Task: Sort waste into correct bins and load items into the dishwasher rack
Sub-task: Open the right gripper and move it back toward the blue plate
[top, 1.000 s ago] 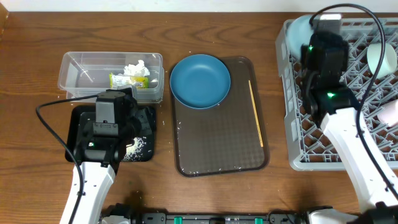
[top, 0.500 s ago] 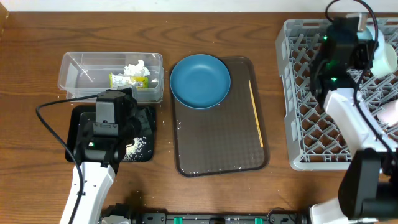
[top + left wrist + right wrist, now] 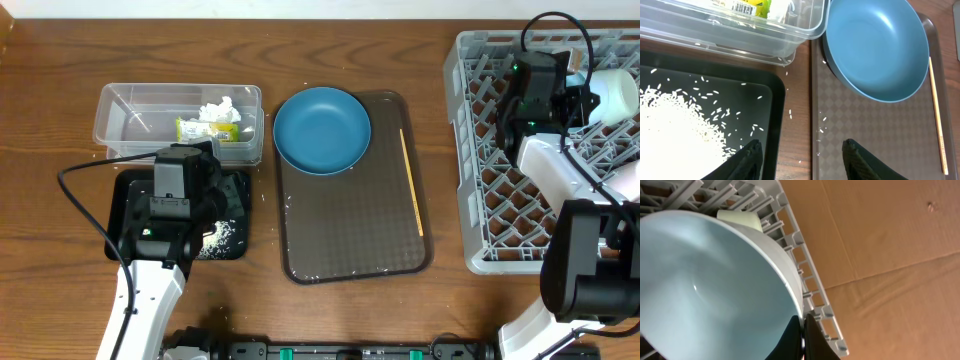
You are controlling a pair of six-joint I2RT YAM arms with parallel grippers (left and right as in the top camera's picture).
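Observation:
The right gripper lowers next, easing left in the overhead view, and releases the pale-blue bowl's rim, as the dishwasher rack's wires beside the white cup lie below.
My right gripper (image 3: 803, 330) is shut on the rim of the pale-blue bowl (image 3: 710, 280), holding it tilted over the far edge of the grey dishwasher rack (image 3: 500, 200); in the overhead view only a sliver of the bowl (image 3: 579, 74) shows. Two pale cups (image 3: 626, 180) sit in the rack. My left gripper (image 3: 801, 146) is open and empty, above the gap between the black tray (image 3: 767, 100) with rice (image 3: 675, 130) and the brown tray. The blue plate (image 3: 321, 130) and the chopstick (image 3: 412, 182) lie on the brown tray. The clear tub (image 3: 125, 115) holds tissue (image 3: 218, 110) and the wrapper (image 3: 205, 129).
The brown serving tray (image 3: 350, 240) lies mid-table between the bins and the rack. A few rice grains (image 3: 790, 115) lie loose on the wood beside the black tray. Brown cardboard (image 3: 890, 255) shows beyond the rack's right edge.
My right arm has carried the pale-blue bowl from the rack's far left corner rightward along the far edge, and it has turned. My left arm has not moved.

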